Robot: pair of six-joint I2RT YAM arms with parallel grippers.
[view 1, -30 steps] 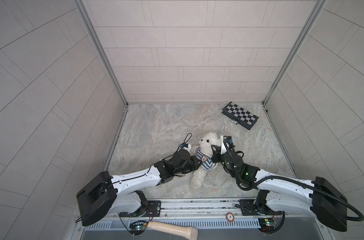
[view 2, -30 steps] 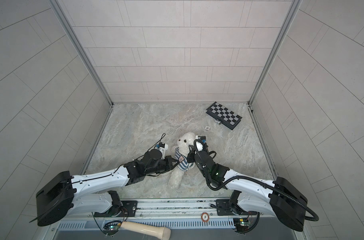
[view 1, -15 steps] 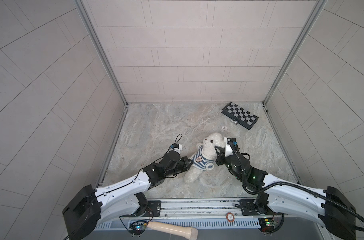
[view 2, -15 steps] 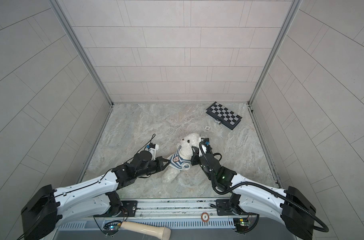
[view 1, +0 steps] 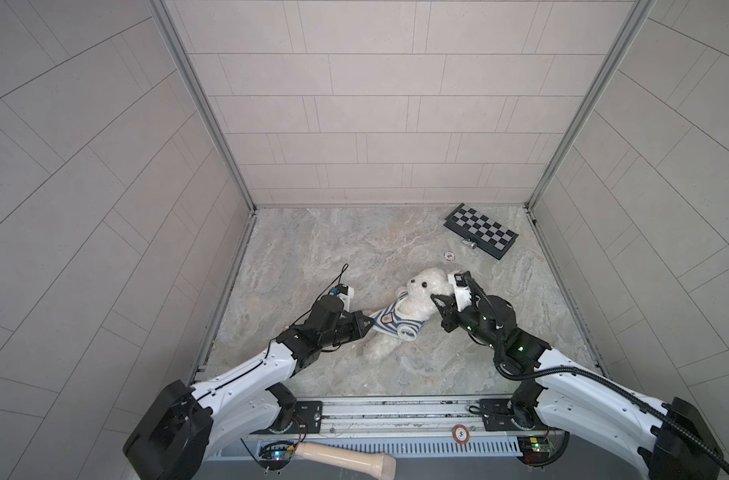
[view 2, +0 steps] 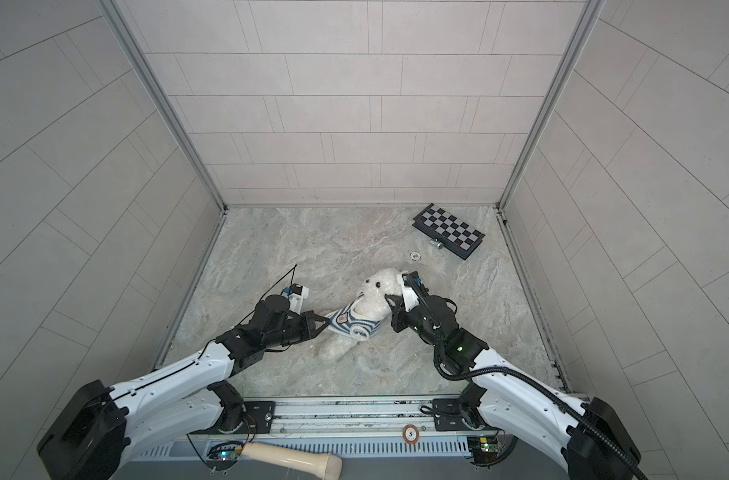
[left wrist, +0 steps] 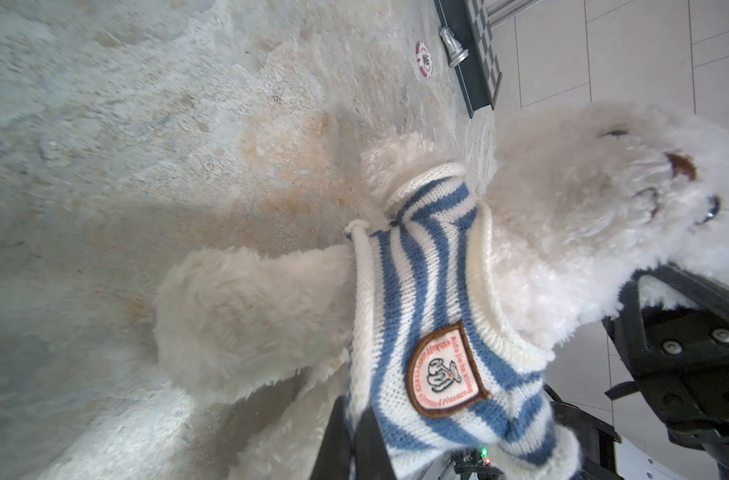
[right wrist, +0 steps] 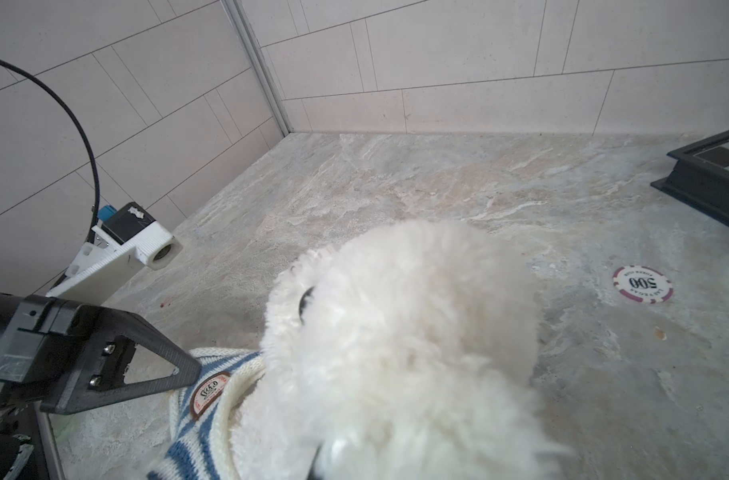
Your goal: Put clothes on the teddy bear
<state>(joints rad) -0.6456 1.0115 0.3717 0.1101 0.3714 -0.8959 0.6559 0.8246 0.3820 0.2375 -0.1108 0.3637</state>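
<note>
I should move my right gripper down a little toward the stone floor and open its fingers to let go of the bear's fur, because the stone floor is below that gripper.
The cream-white teddy bear (view 1: pixel 422 293) (view 2: pixel 378 291) lies on the stone floor, head toward the back. A blue-and-white striped shirt (view 1: pixel 390 321) (view 2: pixel 347 322) sits round its neck and chest, pulled out to the left. My left gripper (view 1: pixel 369 322) (view 2: pixel 323 322) is shut on the shirt's hem; in the left wrist view its jaws (left wrist: pixel 350 436) pinch the knit below the badge (left wrist: pixel 444 372). One paw (left wrist: pixel 396 160) pokes from a sleeve. My right gripper (view 1: pixel 437 303) (view 2: pixel 390 303) is shut on the bear's fur beside its head. In the right wrist view the bear (right wrist: pixel 396 332) hides most of those jaws.
A folded chessboard (view 1: pixel 481 230) lies at the back right, with a small metal piece (view 1: pixel 471 244) and a poker chip (view 1: pixel 449 256) close by. A wooden handle (view 1: pixel 346 455) lies in front of the rail. Tiled walls close in three sides.
My left gripper has drawn back to the left with the shirt's hem, stretching the shirt out. The bear's body has swung left, and the right gripper has shifted slightly right with the bear.
</note>
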